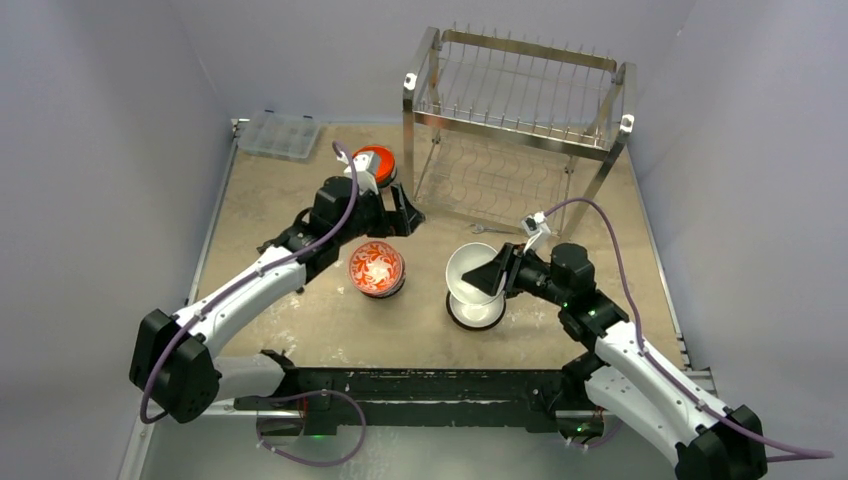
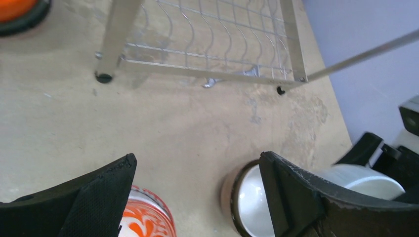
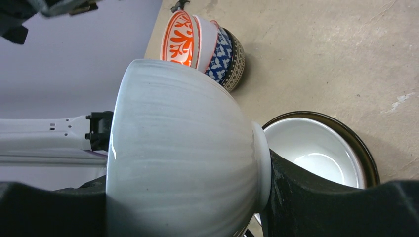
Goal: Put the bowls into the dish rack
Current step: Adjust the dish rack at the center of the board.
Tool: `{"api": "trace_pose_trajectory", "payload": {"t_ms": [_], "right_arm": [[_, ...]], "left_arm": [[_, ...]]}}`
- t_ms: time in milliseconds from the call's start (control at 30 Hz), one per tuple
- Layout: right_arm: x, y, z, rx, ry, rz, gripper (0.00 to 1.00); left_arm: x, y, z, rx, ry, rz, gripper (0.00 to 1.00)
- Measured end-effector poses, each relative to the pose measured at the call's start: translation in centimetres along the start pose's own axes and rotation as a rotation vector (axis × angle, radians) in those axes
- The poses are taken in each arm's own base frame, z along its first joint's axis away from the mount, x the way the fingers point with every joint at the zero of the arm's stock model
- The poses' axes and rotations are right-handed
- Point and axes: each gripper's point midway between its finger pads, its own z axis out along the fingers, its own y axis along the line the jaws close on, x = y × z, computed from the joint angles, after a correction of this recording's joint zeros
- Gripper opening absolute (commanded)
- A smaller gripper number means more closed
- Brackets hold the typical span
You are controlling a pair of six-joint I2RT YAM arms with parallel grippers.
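The rack's front leg [image 1: 408, 152] [image 2: 117, 32] by the orange-red bowl stands outward of my left gripper, so my left gripper will reach outward next and level its open fingers to go around that leg on both sides.
The dish rack [image 1: 520, 110] stands empty at the back right; its lower tier and legs fill the top of the left wrist view [image 2: 207, 44]. My right gripper [image 1: 490, 272] is shut on a plain white bowl [image 1: 468, 268] [image 3: 183, 148], tilted on its side, with one finger against the foot and the other at the mouth. Under it a white-inside, dark-rimmed bowl [image 1: 475, 312] [image 3: 316, 145] rests on the table. A red-and-white patterned bowl [image 1: 377, 268] [image 3: 207, 47] tops a small stack. My left gripper [image 1: 405, 215] [image 2: 197, 163] hangs open and empty near the rack's front left leg. An orange-red bowl [image 1: 375, 160] sits behind it.
A clear plastic compartment box [image 1: 280, 133] lies at the back left corner. A small metal piece [image 1: 490, 229] lies on the table by the rack's front edge. Grey walls close in both sides.
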Motion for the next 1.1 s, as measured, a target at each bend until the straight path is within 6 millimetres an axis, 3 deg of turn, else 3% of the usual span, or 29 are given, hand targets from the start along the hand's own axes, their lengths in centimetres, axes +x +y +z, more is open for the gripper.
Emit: {"api": "trace_pose_trajectory", "payload": {"t_ms": [300, 500, 700, 933, 1100], "right_arm": [[0.0, -0.1, -0.2, 0.010, 0.005, -0.028, 0.00], [0.3, -0.5, -0.2, 0.021, 0.017, -0.035, 0.00], [0.1, -0.2, -0.3, 0.017, 0.014, -0.046, 0.00], [-0.4, 0.2, -0.4, 0.015, 0.008, -0.070, 0.00], [-0.8, 0.1, -0.6, 0.040, 0.000, -0.090, 0.00]], "left_arm": [[-7.0, 3.5, 3.3, -0.077, -0.159, 0.107, 0.89], [-9.2, 4.9, 6.4, -0.100, -0.246, 0.216, 0.84], [-10.9, 4.9, 9.5, -0.069, -0.315, 0.303, 0.77], [-11.7, 3.4, 11.0, 0.029, -0.369, 0.349, 0.47], [-11.9, 2.5, 10.7, 0.069, -0.385, 0.322, 0.17]]}}
